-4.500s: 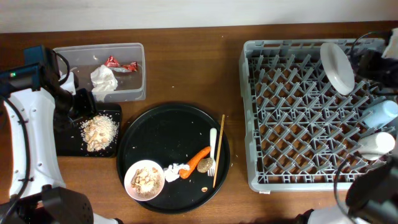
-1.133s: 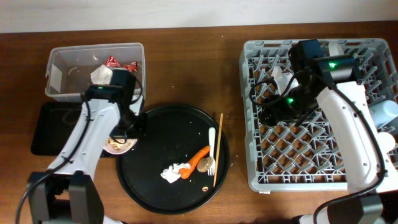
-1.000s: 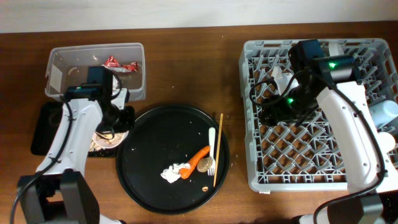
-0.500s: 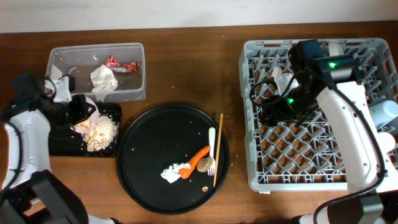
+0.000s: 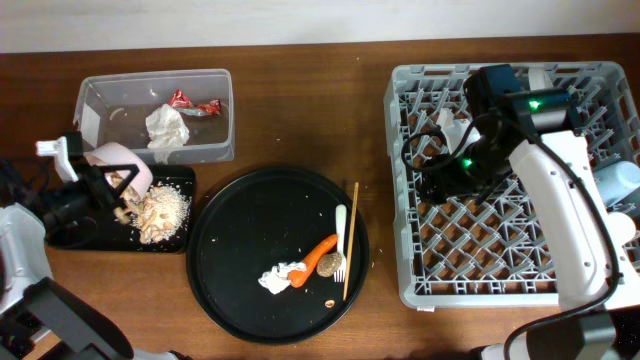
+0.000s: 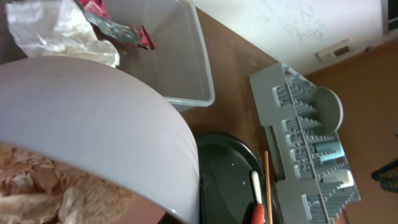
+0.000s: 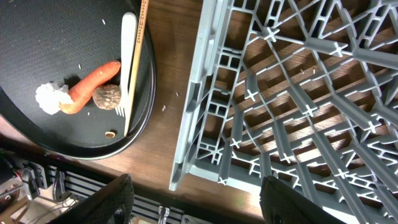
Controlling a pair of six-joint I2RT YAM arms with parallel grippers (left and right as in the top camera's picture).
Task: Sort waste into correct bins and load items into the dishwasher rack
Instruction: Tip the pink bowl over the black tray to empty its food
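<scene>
I should turn the bowl (image 5: pixel 122 164) upright with my left gripper, move across and down, and let go, because the round tray's bare part (image 5: pixel 257 216) is to its right in the overhead view.
My left gripper (image 5: pixel 108 186) is shut on the rim of the pale pinkish bowl (image 5: pixel 122 164), which is tipped on its side over the shallow black tray (image 5: pixel 100 238). Beige food scraps (image 5: pixel 160 212) lie heaped on that tray. In the left wrist view the bowl (image 6: pixel 93 137) fills the left part of the frame, with scraps (image 6: pixel 37 193) inside it and my fingers hidden. The clear tub (image 5: pixel 215 120) holds a tissue (image 5: pixel 165 125) and a red wrapper (image 5: pixel 195 103). My right gripper (image 7: pixel 199 211) hangs open and empty over the dishwasher rack (image 5: pixel 510 260), near its front left corner.
The round black tray (image 5: pixel 250 220) carries a white fork (image 5: pixel 342 235), a chopstick (image 5: pixel 351 240), a carrot piece (image 5: pixel 320 254), a tissue (image 5: pixel 280 276) and a brown lump (image 5: pixel 332 265). A light-blue cup (image 5: pixel 622 180) and a white cup (image 5: pixel 626 226) sit at the rack's right side.
My left arm has drawn back to the left and the bowl has gone from upright on the round tray to tipped over the shallow black tray. The right arm has moved left over the rack.
</scene>
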